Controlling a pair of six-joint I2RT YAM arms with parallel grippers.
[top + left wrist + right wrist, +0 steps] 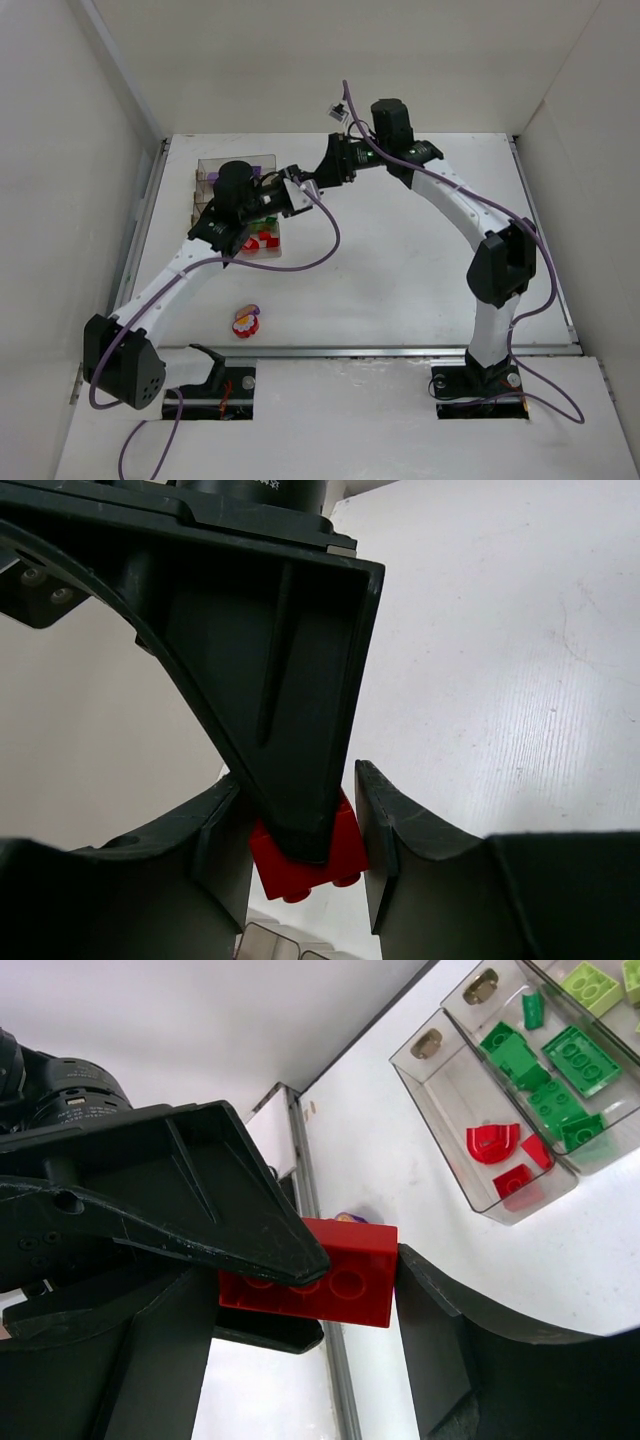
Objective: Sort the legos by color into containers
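The red brick (350, 1280) goes left in the top view and down over the tray's section with red pieces next in my left gripper, since it matches their color.
A red brick (350, 1280) hangs in the air between both grippers above the table. My right gripper (305, 1280) is shut on its two ends. My left gripper (298, 785) is shut on the same red brick (300, 870) from the other direction, one jaw on each side. In the top view the left gripper (293, 190) and the right gripper (312, 183) meet tip to tip. The clear tray (430, 1080) holds red pieces (492, 1143), green bricks (560, 1070) and lime bricks (590, 982) in separate compartments. The flower-topped piece (245, 322) lies on the table.
The tray (215, 170) sits at the table's back left, partly under the left arm. White walls close in the left, back and right sides. A metal rail (400, 350) runs along the near edge of the table.
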